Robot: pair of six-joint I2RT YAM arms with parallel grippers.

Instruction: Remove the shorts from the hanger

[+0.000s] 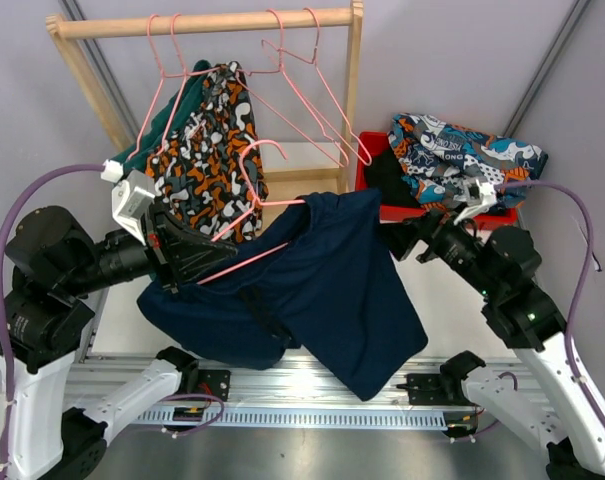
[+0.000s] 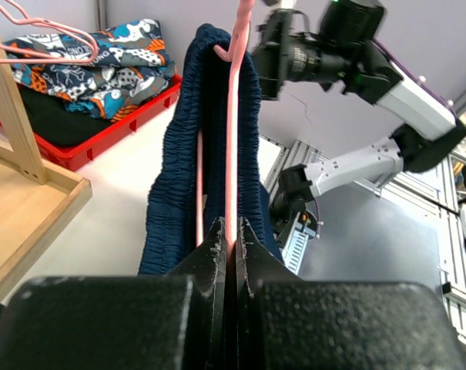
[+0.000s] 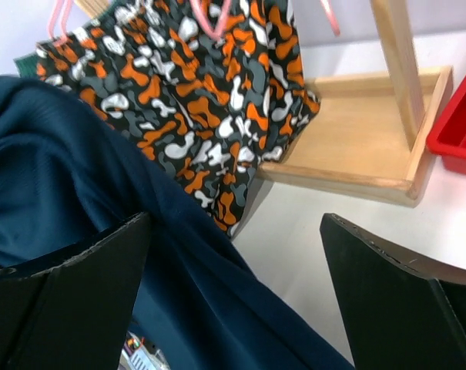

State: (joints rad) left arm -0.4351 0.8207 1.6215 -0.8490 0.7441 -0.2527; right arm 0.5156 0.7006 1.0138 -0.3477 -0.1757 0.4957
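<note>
My right gripper shifts left in the top view next and closes on the navy shorts' side fold. The fabric lies nearer one open finger.
The navy shorts hang on a pink hanger that is off the rail and held in front of the rack. My left gripper is shut on the hanger's wire, with the navy waistband draped over it. My right gripper is open at the shorts' right edge. In the right wrist view, navy fabric runs across between the open fingers, close to the left one. The camo shorts and teal shorts hang on the rail.
The wooden rack holds two empty pink hangers. A red bin at the right holds the blue-orange-white patterned shorts on top of black shorts. The rack's wooden base lies just beyond the right gripper.
</note>
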